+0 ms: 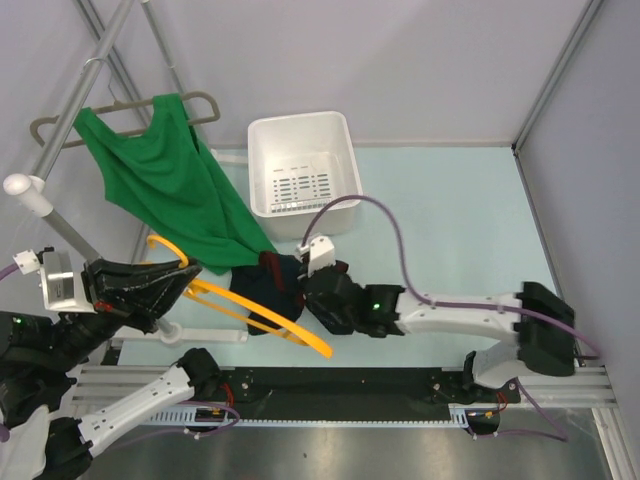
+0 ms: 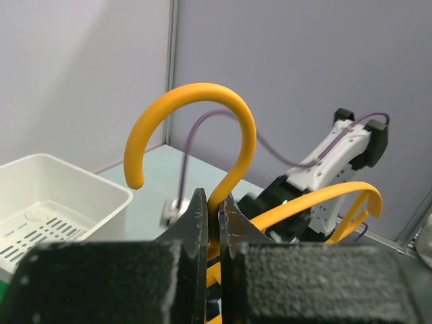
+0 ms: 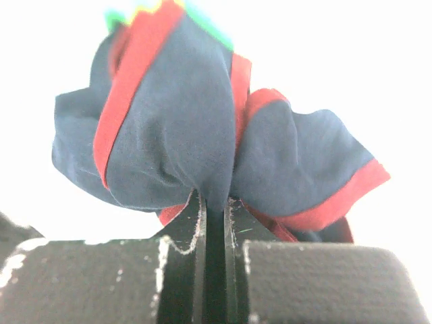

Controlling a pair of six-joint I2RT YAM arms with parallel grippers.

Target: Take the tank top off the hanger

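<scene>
My right gripper should next lift the navy garment, carry it outward, lower it and release it inside the white slotted basket, since the basket is open and empty outward.
The green tank top [image 1: 170, 190] hangs on the grey-beige hanger [image 1: 203, 104] from the rack pole at the upper left; its hem drapes down toward the table centre. Neither gripper touches it. My left gripper [image 1: 185, 275] is shut on the neck of a bright orange hanger's hook [image 2: 196, 94], jaws clamped on the orange rod [image 2: 214, 202]. My right gripper [image 1: 305, 290] is shut on a bunched dark navy garment with red stripes [image 3: 175, 115], which hangs beneath the orange hanger [image 1: 260, 315] just below the tank top's hem. A sliver of green [image 3: 209, 23] shows above the navy cloth.
A white slotted basket [image 1: 256, 132] stands at the back centre, also in the left wrist view [image 2: 101, 185]. The slanted grey rack pole [image 1: 75, 95] and its white-capped post [image 1: 30, 195] stand at the left. Grey walls enclose the pale table.
</scene>
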